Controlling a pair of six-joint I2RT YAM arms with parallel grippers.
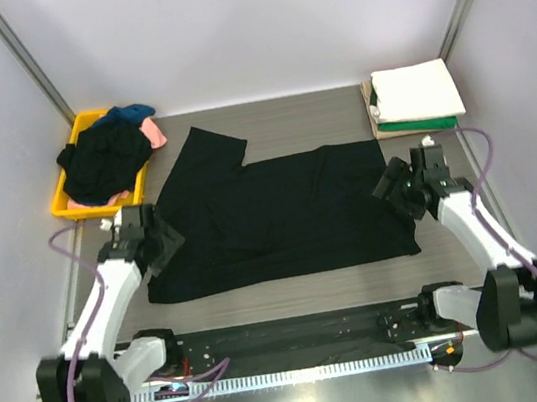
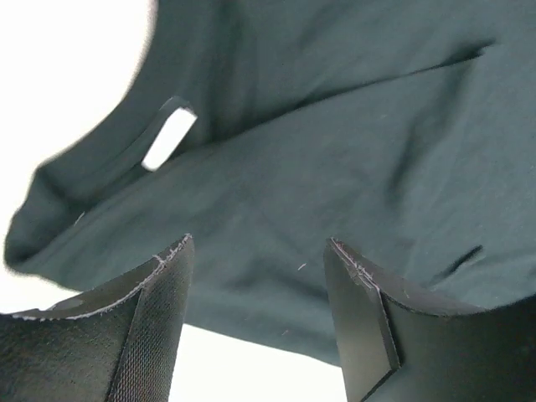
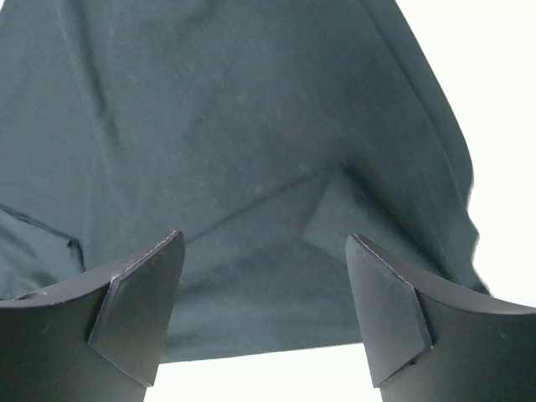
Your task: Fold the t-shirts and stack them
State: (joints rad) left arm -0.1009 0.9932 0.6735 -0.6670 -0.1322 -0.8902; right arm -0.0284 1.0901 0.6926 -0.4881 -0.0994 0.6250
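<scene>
Next, the left gripper reaches outward beside the tray and down, and closes on the sleeve's far corner [image 1: 194, 131] where it sticks out free, since it lies outward of the gripper.
A large black t-shirt [image 1: 271, 216] lies spread flat on the table, one sleeve pointing to the far left. My left gripper [image 1: 162, 245] is open at the shirt's left edge, just above the cloth [image 2: 335, 151]; a white neck label [image 2: 170, 136] shows in its view. My right gripper [image 1: 396, 194] is open over the shirt's right edge, the cloth [image 3: 234, 134] below its fingers. Neither holds anything. A folded stack with a white shirt [image 1: 417, 90] over a green one [image 1: 419, 124] sits at the far right. Unfolded black, blue and pink shirts [image 1: 105, 157] fill a tray.
The yellow plastic tray [image 1: 61, 202] stands at the far left by the wall. White enclosure walls close in left, right and back. A tan layer [image 1: 373, 109] lies under the folded stack. The arm bases and a rail run along the near edge.
</scene>
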